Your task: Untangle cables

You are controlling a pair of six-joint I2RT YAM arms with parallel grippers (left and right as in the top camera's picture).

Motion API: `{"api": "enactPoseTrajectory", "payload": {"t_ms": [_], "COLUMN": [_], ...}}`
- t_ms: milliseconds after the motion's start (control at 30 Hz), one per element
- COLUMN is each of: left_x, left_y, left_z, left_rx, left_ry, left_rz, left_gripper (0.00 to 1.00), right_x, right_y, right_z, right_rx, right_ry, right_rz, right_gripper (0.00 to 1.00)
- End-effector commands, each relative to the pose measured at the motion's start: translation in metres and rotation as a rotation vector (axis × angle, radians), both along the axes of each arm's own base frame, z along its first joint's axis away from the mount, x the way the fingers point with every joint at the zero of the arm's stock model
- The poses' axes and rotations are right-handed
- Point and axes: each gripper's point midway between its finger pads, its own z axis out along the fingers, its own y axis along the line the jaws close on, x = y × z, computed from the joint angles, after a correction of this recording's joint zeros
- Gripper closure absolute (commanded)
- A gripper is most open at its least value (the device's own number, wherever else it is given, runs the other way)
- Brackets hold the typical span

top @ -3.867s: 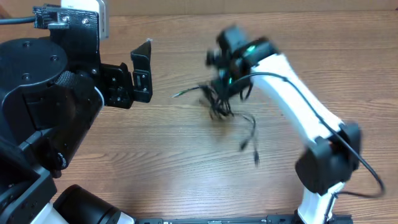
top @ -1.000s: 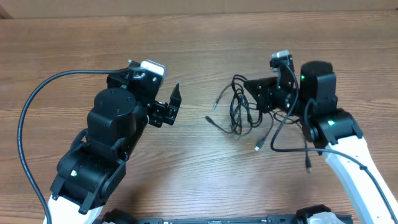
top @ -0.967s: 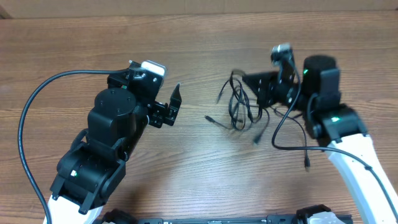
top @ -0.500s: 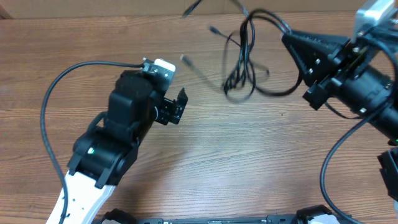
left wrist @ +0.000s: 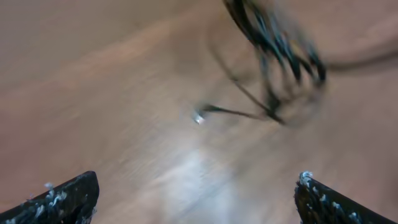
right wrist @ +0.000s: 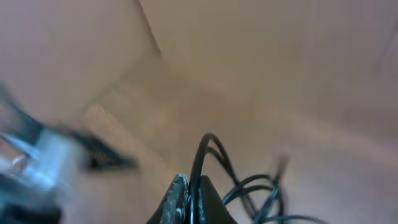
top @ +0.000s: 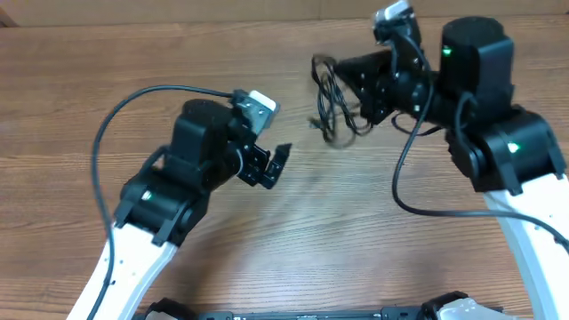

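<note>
My right gripper holds the tangle of cables, and its loops hang bunched together. Next, it needs to move up higher over the bare tabletop below and release the tangle there.
The cables (top: 332,105) are a tangle of thin black loops hanging from my right gripper (top: 331,69) above the back of the wooden table (top: 356,231). In the right wrist view, the right gripper (right wrist: 194,194) is shut on one strand, with more of the cables (right wrist: 252,186) looping off to the right. My left gripper (top: 278,165) is open and empty, to the left of the tangle and nearer the front. The left wrist view is blurred. It shows the left gripper (left wrist: 196,202) with its fingertips (left wrist: 68,198) wide apart, and the cables (left wrist: 277,43) and a metal plug tip (left wrist: 198,117) ahead.
Thicker black wires (top: 133,116) fixed to the arms loop over the left arm, and another wire (top: 418,200) curves under the right arm. A light wall or board (right wrist: 280,56) rises behind the table's far edge.
The right gripper has risen with the tangle, which now hangs more bunched. The left arm has shifted right, toward the cables. Both grippers keep their state.
</note>
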Motion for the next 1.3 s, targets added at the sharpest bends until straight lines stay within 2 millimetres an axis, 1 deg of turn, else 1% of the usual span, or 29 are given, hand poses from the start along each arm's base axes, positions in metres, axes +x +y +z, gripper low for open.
{"api": "enactPoseTrajectory", "payload": {"t_ms": [0,33,67,100,133,167,200,233,267,300,333,367,400,433,500,567,633,667,733,767,800,867,933,1000,1067,1200,1233,1267], "left_x": [-0.011,-0.011,-0.011,-0.01,-0.008,-0.004,-0.003,-0.003,-0.003,-0.003,-0.003,-0.003,-0.003,-0.003,-0.003,-0.003,0.0,0.002,0.006,0.014,0.016,0.018,0.021,0.026,0.024,0.013,0.012,0.01], "left_y": [-0.04,-0.044,-0.049,-0.052,-0.054,-0.055,-0.055,-0.055,-0.055,-0.055,-0.055,-0.055,-0.055,-0.055,-0.055,-0.055,-0.052,-0.049,-0.045,-0.038,-0.034,-0.033,-0.036,-0.041,-0.053,-0.077,-0.08,-0.082], "left_z": [-0.047,-0.054,-0.06,-0.063,-0.066,-0.067,-0.066,-0.063,-0.061,-0.058,-0.057,-0.056,-0.056,-0.057,-0.056,-0.057,-0.058,-0.059,-0.06,-0.061,-0.062,-0.061,-0.057,-0.048,-0.035,-0.002,0.005,0.011], "left_rx": [-0.06,-0.067,-0.076,-0.084,-0.087,-0.082,-0.077,-0.075,-0.076,-0.079,-0.081,-0.081,-0.081,-0.081,-0.081,-0.079,-0.065,-0.052,-0.04,-0.037,-0.037,-0.044,-0.074,-0.125,-0.181,-0.297,-0.314,-0.325], "left_ry": [0.219,0.247,0.27,0.282,0.286,0.274,0.262,0.248,0.238,0.228,0.225,0.223,0.224,0.224,0.224,0.223,0.217,0.211,0.207,0.214,0.219,0.219,0.213,0.202,0.185,0.159,0.151,0.145], "left_rz": [-0.2,-0.216,-0.233,-0.245,-0.249,-0.249,-0.256,-0.263,-0.266,-0.267,-0.267,-0.267,-0.267,-0.267,-0.266,-0.264,-0.245,-0.229,-0.197,-0.112,-0.077,-0.059,-0.046,-0.031,-0.094,-0.247,-0.27,-0.286], "left_gripper": [0.03,0.05,0.06,0.05,0.04,0.0,0.0,0.0,0.0,0.0,0.0,0.0,0.0,0.0,0.0,0.0,0.0,0.0,0.0,0.0,0.0,0.0,0.0,0.0,0.0,0.0,0.0,0.0], "right_x": [-0.023,-0.03,-0.036,-0.041,-0.042,-0.037,-0.029,-0.021,-0.013,-0.008,-0.004,-0.001,0.004,0.006,0.002,-0.013,-0.025,-0.03,-0.025,-0.012,-0.007,-0.003,-0.001,0.0,0.004,0.011,0.013,0.015], "right_y": [-0.009,-0.012,-0.015,-0.019,-0.025,-0.034,-0.042,-0.047,-0.049,-0.047,-0.046,-0.045,-0.043,-0.04,-0.037,-0.037,-0.042,-0.047,-0.057,-0.072,-0.077,-0.077,-0.077,-0.077,-0.079,-0.077,-0.077,-0.076], "right_z": [0.106,0.129,0.145,0.159,0.165,0.157,0.137,0.113,0.08,0.054,0.039,0.03,0.029,0.039,0.063,0.112,0.142,0.153,0.145,0.126,0.116,0.1,0.089,0.078,0.067,0.046,0.042,0.038], "right_rx": [0.111,0.132,0.144,0.15,0.142,0.086,0.014,-0.049,-0.119,-0.167,-0.186,-0.196,-0.193,-0.169,-0.122,-0.055,-0.024,-0.018,-0.056,-0.121,-0.15,-0.185,-0.204,-0.225,-0.253,-0.292,-0.298,-0.302], "right_ry": [-0.292,-0.343,-0.381,-0.413,-0.429,-0.419,-0.373,-0.312,-0.224,-0.156,-0.119,-0.096,-0.099,-0.13,-0.197,-0.328,-0.404,-0.428,-0.409,-0.354,-0.323,-0.273,-0.236,-0.197,-0.165,-0.103,-0.09,-0.08], "right_rz": [-0.007,-0.01,-0.014,-0.032,-0.06,-0.117,-0.166,-0.195,-0.203,-0.188,-0.183,-0.18,-0.179,-0.175,-0.161,-0.151,-0.159,-0.173,-0.226,-0.317,-0.346,-0.348,-0.342,-0.338,-0.341,-0.327,-0.325,-0.323], "right_gripper": [0.96,0.96,0.96,0.96,0.96,0.96,0.96,0.96,0.96,0.96,0.96,0.96,0.96,0.96,0.96,0.96,0.96,0.96,0.96,0.96,0.96,0.96,0.96,0.96,0.96,0.96,0.89,0.28]}}
